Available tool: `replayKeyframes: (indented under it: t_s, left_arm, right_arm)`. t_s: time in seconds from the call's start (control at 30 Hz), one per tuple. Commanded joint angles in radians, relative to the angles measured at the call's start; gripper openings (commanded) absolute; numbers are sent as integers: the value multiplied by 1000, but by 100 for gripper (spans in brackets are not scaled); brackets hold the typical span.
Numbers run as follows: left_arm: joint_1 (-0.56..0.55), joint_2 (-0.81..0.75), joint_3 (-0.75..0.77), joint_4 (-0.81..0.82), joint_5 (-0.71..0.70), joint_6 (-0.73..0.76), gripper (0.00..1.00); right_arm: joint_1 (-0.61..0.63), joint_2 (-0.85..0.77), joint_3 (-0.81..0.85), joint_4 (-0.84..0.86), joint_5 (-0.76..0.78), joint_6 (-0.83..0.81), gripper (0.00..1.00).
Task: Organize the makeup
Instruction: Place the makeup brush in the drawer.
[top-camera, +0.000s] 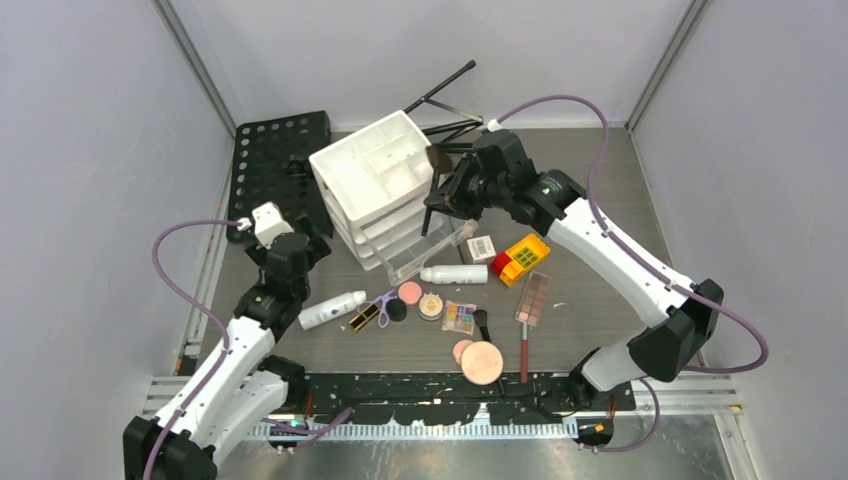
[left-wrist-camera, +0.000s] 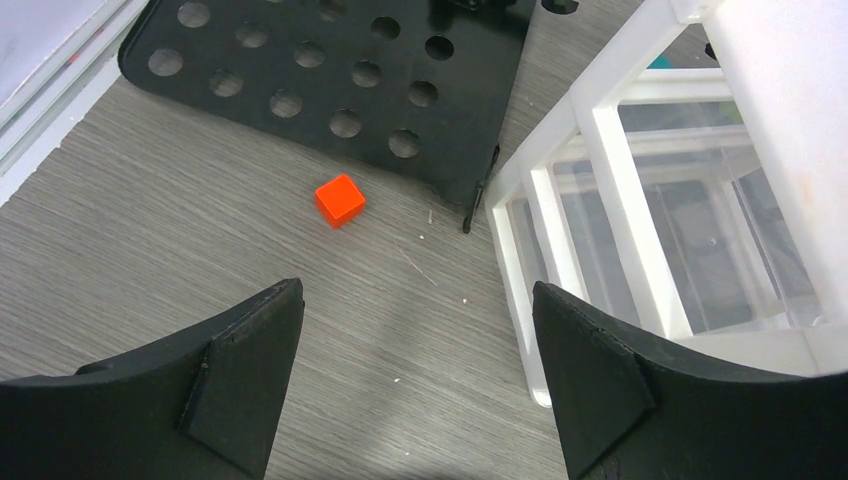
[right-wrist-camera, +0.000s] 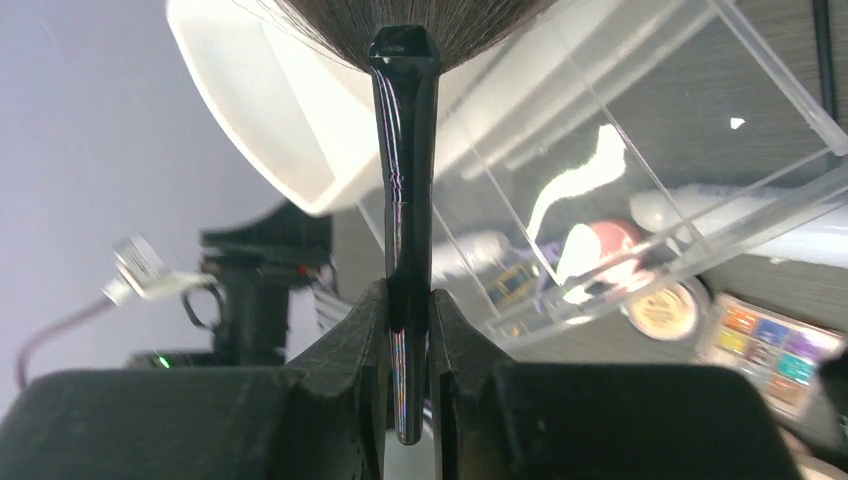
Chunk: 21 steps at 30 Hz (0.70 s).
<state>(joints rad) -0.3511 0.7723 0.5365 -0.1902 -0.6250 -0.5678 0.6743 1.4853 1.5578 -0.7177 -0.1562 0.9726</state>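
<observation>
My right gripper should go down over the clear open drawer (top-camera: 426, 246) (right-wrist-camera: 592, 182) and let go of the black brush's handle there, because that drawer is pulled out.
My right gripper (top-camera: 447, 196) is shut on a black brush (top-camera: 437, 160) and holds it, bristles up, at the right edge of the white drawer organizer (top-camera: 375, 170). In the right wrist view the brush handle (right-wrist-camera: 410, 200) is pinched between the fingers, with the bristles by the organizer's top tray (right-wrist-camera: 270, 110). On the table lie two white bottles (top-camera: 332, 310) (top-camera: 455, 274), a black-gold lipstick (top-camera: 365, 317), a pink compact (top-camera: 409, 292), an eyeshadow palette (top-camera: 459, 317), peach compacts (top-camera: 482, 362) and a long palette (top-camera: 533, 298). My left gripper (top-camera: 298, 238) is open and empty, left of the organizer (left-wrist-camera: 560, 200).
A red-and-yellow block (top-camera: 520, 258) lies right of the clear open drawer (top-camera: 430, 250). A black perforated plate (top-camera: 275, 150) stands at the back left, with a small red cube (left-wrist-camera: 340, 199) near it. Purple scissors (top-camera: 383, 300) lie by the lipstick. A black rail (top-camera: 450, 395) runs along the near edge.
</observation>
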Motion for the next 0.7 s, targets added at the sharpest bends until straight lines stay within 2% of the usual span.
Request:
replayKeyframes:
  t_s: [0.0,0.17,0.27,0.4,0.67]
  left_arm:
    - [3,-15,20,49,-9,-7,87]
    - [3,-11,18,50,-10,-7,87]
    - [3,-8,18,51,-10,-7,87]
    - [3,-7,18,50,-8,-10,87]
    - [3,1,19,52,-2,-11,87]
  right_arm:
    - [59,-79,-71,226,344,296,0]
    - [171,-139,-223,284,709,531,0]
    - [210,-86,-176,187,829,618,0]
    - [235,-7,-93,81,854,747,0]
    - [312,152,-36,130,870,873,0]
